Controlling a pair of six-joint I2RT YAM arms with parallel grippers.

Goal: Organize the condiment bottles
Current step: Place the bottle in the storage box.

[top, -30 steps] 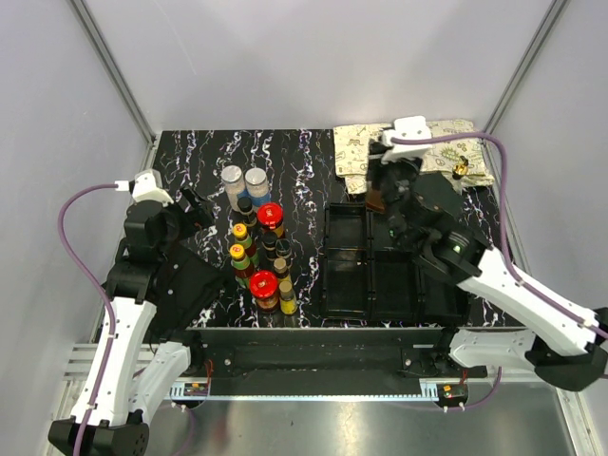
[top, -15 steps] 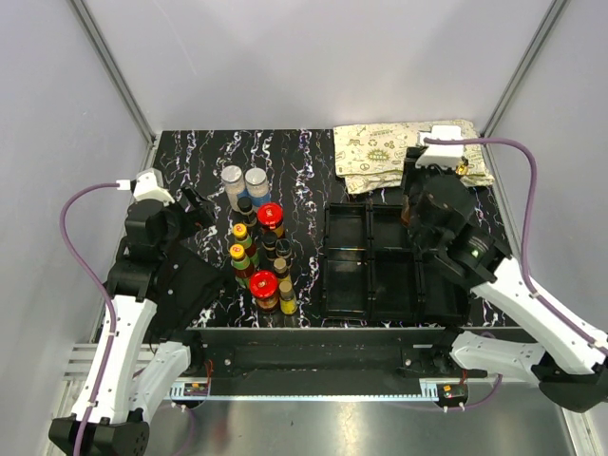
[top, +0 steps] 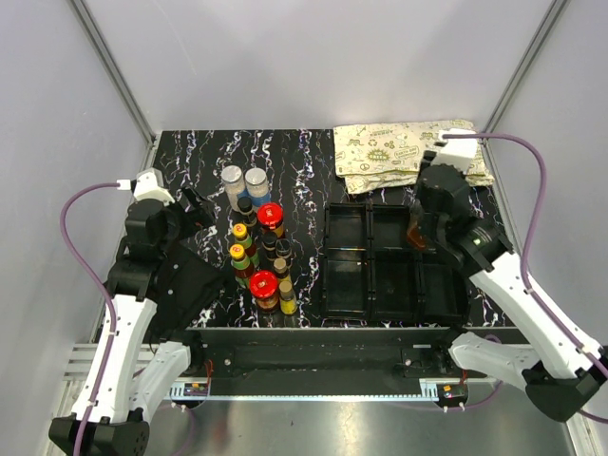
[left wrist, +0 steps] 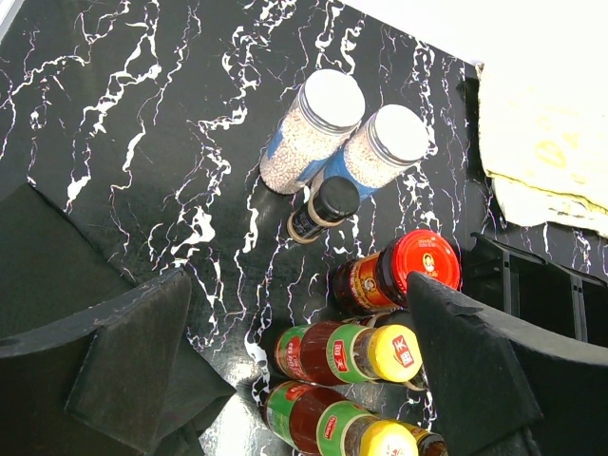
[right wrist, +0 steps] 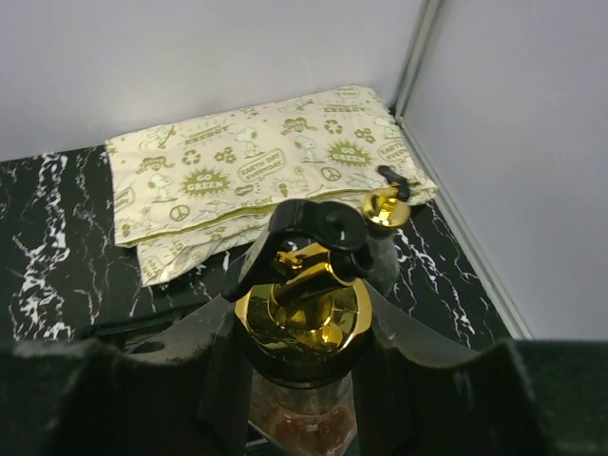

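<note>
Next, my right gripper needs to shift right in the top view and lower to release the clear glass bottle in the tray's far corner section, as it still hangs above the tray's divider.
My right gripper [top: 418, 234] [right wrist: 302, 380] is shut on a clear glass bottle with a gold spout [right wrist: 304, 309] [top: 415, 236] and holds it upright over the back right part of the black compartment tray [top: 347, 211]. A second gold-spouted bottle [right wrist: 385, 211] stands just behind it by the cloth. The other condiment bottles stand in a cluster [top: 261, 252] left of the tray: two grey-lidded shakers [left wrist: 328, 114], black-capped bottles [left wrist: 323, 209], two red-lidded jars [left wrist: 399, 271], and yellow-capped sauces [left wrist: 347, 353]. My left gripper [top: 195, 207] [left wrist: 299, 313] is open to the left of that cluster.
A folded cream printed cloth [top: 389, 152] [right wrist: 256, 171] lies at the back right corner. Grey walls close in the back and both sides. The black marble tabletop [top: 199, 152] reaches back left of the cluster.
My right arm has carried the gold-spouted bottle to the right, from over the tray's back middle to its right side. The left arm has not moved.
</note>
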